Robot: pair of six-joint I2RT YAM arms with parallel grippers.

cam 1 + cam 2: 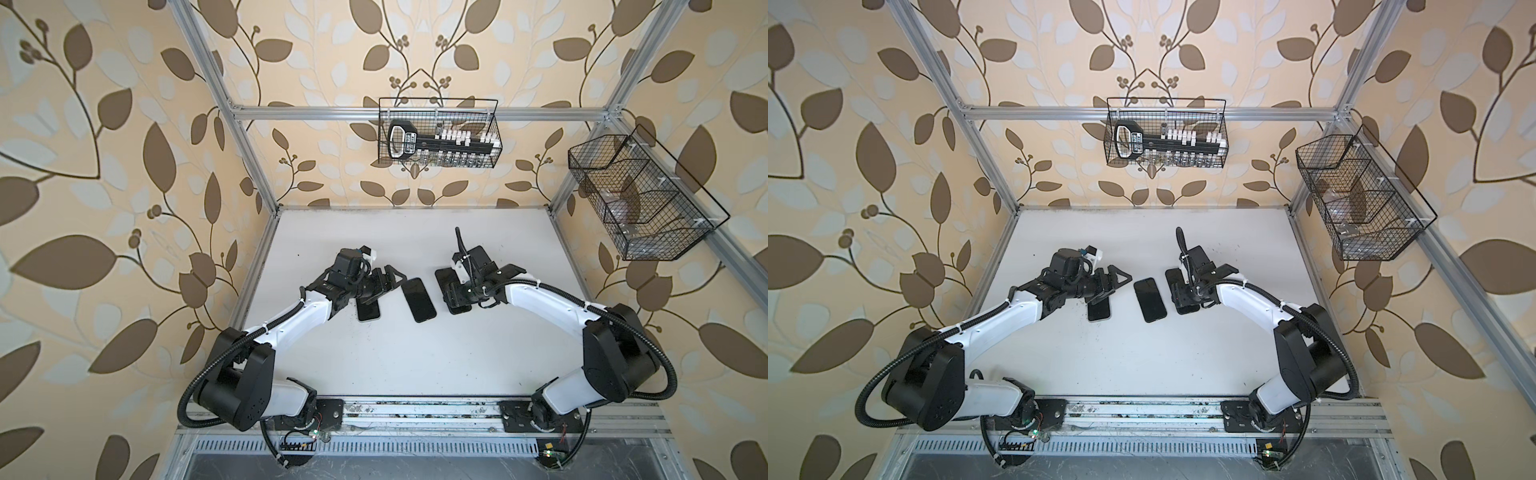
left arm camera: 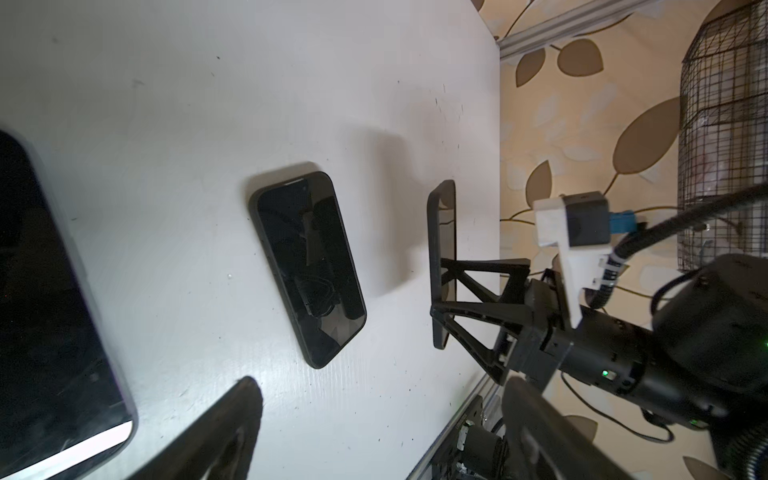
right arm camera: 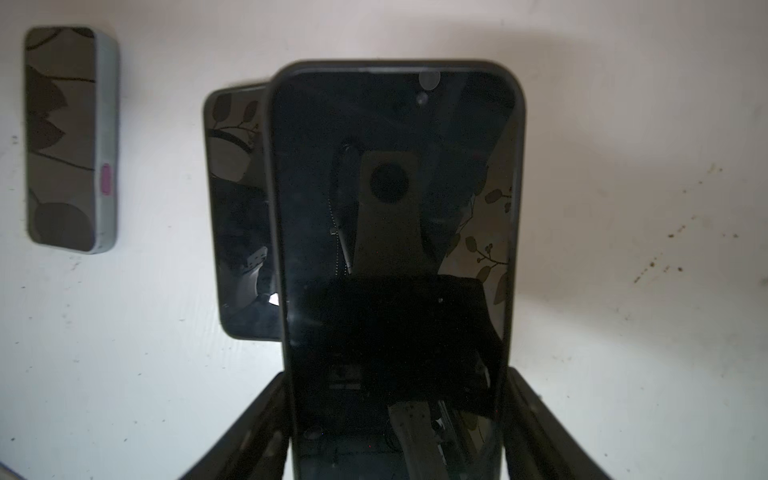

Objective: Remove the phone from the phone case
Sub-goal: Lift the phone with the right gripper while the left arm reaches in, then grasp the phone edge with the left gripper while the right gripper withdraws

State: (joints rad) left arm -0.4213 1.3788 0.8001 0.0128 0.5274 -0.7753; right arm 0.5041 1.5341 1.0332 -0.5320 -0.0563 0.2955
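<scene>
The right gripper leaves the lifted phone's facing long edge (image 1: pixel 439 279) (image 2: pixel 432 230) free beyond the second phone, so next I should move my left gripper across and close on it there.
My right gripper (image 1: pixel 455 291) (image 3: pixel 395 415) is shut on the long edges of a phone case (image 3: pixel 270 208) with the phone (image 3: pixel 395 208) inside, dark screen facing the wrist camera. The left wrist view shows this cased phone (image 2: pixel 441 266) edge-on, lifted off the white table (image 1: pixel 374 357). My left gripper (image 1: pixel 390 284) (image 2: pixel 382 415) hangs open to the left with nothing between its fingers (image 2: pixel 224 432), partly over a grey-cased phone (image 1: pixel 368 311).
A second dark phone (image 1: pixel 418 299) (image 2: pixel 307 266) lies flat between the two grippers. The grey-cased phone (image 3: pixel 70 137) has a pink side button. Wire baskets hang on the back wall (image 1: pixel 438 133) and on the right frame (image 1: pixel 636 195).
</scene>
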